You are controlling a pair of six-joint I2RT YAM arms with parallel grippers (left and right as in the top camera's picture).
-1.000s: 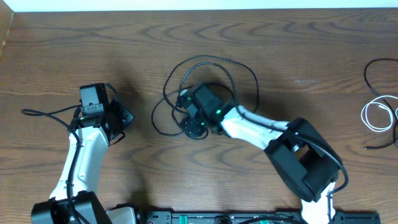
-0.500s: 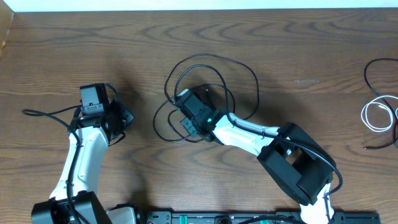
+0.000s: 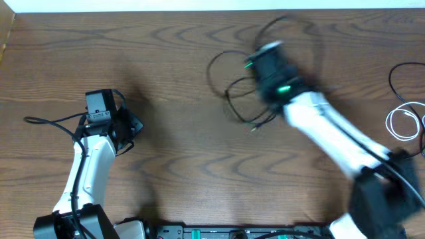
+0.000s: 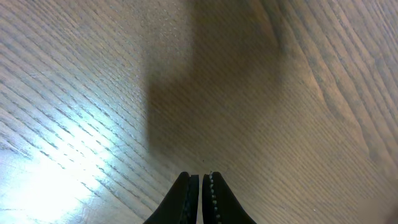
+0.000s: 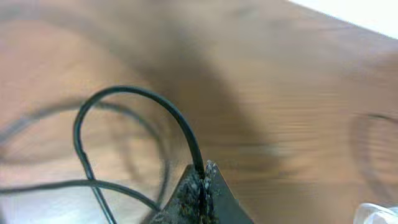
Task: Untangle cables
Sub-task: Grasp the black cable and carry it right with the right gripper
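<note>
My right gripper swings the black cable toward the right in the overhead view to the white coiled cable (image 3: 404,123) next. It then releases it, because another black cable lies there.
A tangle of black cables (image 3: 234,89) hangs in loops at the upper middle of the table, lifted and blurred by motion. My right gripper (image 3: 265,60) is shut on one black cable (image 5: 180,124), which arcs up out of its closed fingertips (image 5: 203,168) in the right wrist view. A white coiled cable (image 3: 404,123) and another black cable (image 3: 398,76) lie at the far right edge. My left gripper (image 4: 201,177) is shut with nothing in it, hovering over bare wood at the left (image 3: 129,123).
The wooden table's (image 3: 166,40) far edge runs along the top, with a pale strip beyond it. The arm bases and a black rail (image 3: 232,232) sit along the near edge. A thick black wire (image 3: 46,121) trails left from the left arm.
My right gripper closed on a black cable in the tangle, then swung up and to the right, dragging the loops with it. The left arm has not moved.
</note>
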